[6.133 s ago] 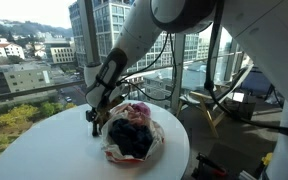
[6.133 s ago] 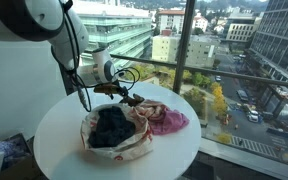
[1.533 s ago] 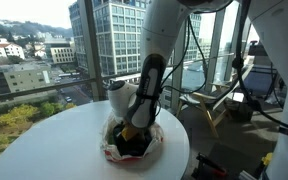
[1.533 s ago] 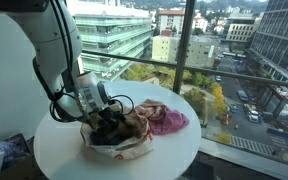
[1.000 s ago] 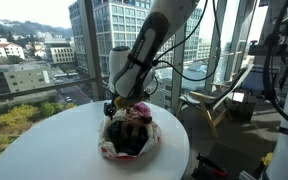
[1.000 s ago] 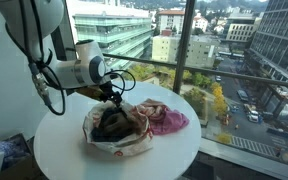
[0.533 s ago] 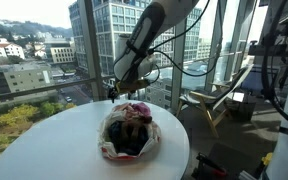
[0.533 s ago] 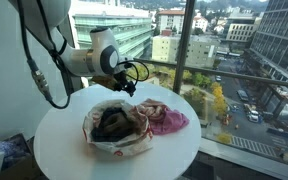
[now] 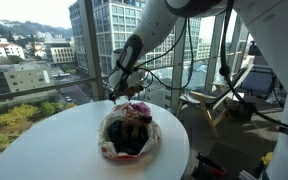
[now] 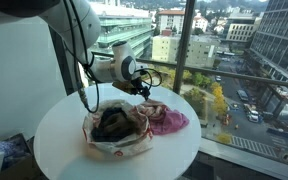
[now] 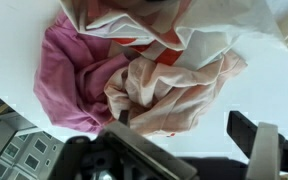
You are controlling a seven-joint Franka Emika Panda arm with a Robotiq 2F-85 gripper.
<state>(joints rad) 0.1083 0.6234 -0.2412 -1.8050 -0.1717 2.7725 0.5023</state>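
Observation:
The peach and cream cloth point(image 10: 145, 109) beside the pink garment point(image 10: 169, 120) is below the robot's open gripper at the bag's edge, so the gripper needs to lower onto that cloth next.
A white cloth bag point(image 10: 114, 130) with red print lies on the round white table point(image 10: 54, 140), holding dark clothes point(image 10: 109, 122). A pink garment point(image 10: 169, 120) and a peach cloth point(image 11: 179, 85) lie beside it; the pink one also shows in the wrist view point(image 11: 79, 75). My gripper point(image 10: 141, 88) hovers above the peach cloth at the bag's far side. It is open and empty point(image 11: 184, 125). In an exterior view the gripper point(image 9: 117, 92) sits above the bag point(image 9: 129, 135).
The table stands beside tall windows with city buildings outside. A chair and cables point(image 9: 219, 100) stand to one side. The table's edge point(image 10: 189, 150) is close to the glass.
My gripper has risen out of the bag and moved toward the peach cloth at the bag's window side. The bag and clothes stay put.

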